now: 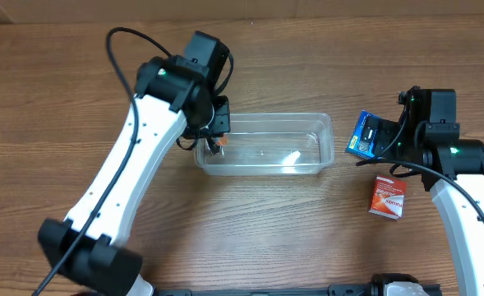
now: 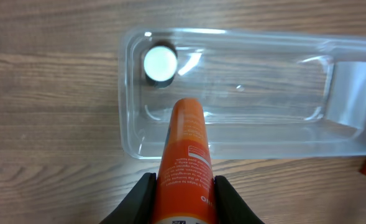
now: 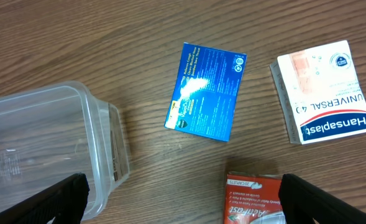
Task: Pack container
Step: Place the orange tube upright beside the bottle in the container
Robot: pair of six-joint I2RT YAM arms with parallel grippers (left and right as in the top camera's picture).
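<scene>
The orange bottle [image 2: 186, 137] will go down into the container's near corner [image 2: 157, 118] next, beside the small dark bottle, as that spot is empty. My left gripper will move down there and release it.
The clear plastic container [image 1: 266, 171] lies at the table's middle; it also shows in the left wrist view [image 2: 245, 149] and the right wrist view [image 3: 102, 124]. My left gripper [image 2: 181, 182] is shut on an orange bottle [image 2: 186, 137] and holds it above the container's left end [image 1: 215, 141]. A small dark bottle with a white cap [image 2: 160, 62] stands in the container's corner. My right gripper [image 3: 183, 205] is open and empty above the table right of the container, with a red box [image 3: 254, 199] lying on the table in front of it.
A blue box [image 3: 204, 90] lies just right of the container, also seen overhead [image 1: 359, 136]. A white Hansaplast box [image 3: 322, 93] lies beyond it. The red box shows overhead [image 1: 388, 197] at the front right.
</scene>
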